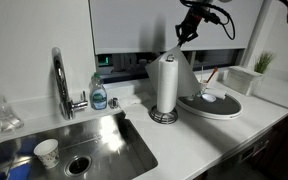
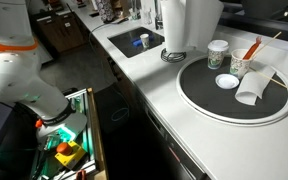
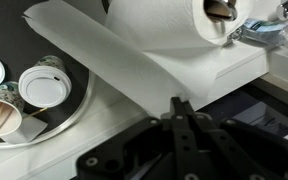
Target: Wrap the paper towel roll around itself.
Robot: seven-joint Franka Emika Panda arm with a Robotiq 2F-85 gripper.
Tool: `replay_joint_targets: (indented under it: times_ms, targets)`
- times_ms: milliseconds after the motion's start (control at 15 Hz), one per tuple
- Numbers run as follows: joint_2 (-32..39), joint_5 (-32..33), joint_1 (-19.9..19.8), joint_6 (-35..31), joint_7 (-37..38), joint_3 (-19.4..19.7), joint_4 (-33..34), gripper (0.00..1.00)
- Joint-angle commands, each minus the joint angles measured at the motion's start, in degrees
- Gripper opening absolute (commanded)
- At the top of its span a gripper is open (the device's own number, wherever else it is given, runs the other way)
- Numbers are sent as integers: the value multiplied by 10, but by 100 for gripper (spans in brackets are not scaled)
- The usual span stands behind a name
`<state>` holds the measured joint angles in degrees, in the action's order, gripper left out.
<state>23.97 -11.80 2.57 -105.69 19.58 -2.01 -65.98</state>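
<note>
The loose sheet still stretches off the tray side of the roll. My gripper should next swing around the roll's top (image 1: 169, 57) (image 3: 220, 12) toward the sink and release the edge of the sheet.
A white paper towel roll (image 1: 165, 80) stands upright on a round metal holder on the counter, next to the sink. It shows in both exterior views (image 2: 189, 25) and at the top of the wrist view (image 3: 159, 20). Its loose sheet (image 1: 183, 55) is pulled off the roll and stretches up to my gripper (image 1: 187, 33), which is above and just beside the roll's top. In the wrist view the fingers (image 3: 177, 104) are shut on the edge of the loose sheet (image 3: 134, 65). My gripper is out of view in the exterior view from the side.
A round tray (image 2: 199, 105) with two paper cups, a loose white lid and a folded white paper sheet lies right beside the roll (image 1: 224, 108). A sink (image 1: 104, 140) with a faucet (image 1: 60, 80), a soap bottle (image 1: 99, 92) and a paper cup (image 1: 46, 152) lies on the other side.
</note>
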Motion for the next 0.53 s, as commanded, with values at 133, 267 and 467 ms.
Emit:
replay_joint_targets:
  times_ms: [133, 267, 467]
  targets:
    - [0, -3, -4, 0, -7, 0, 0, 0]
    - [14, -22, -8, 9, -57, -17, 18, 0]
    - [44, -42, -9, 37, -137, -42, 59, 0]
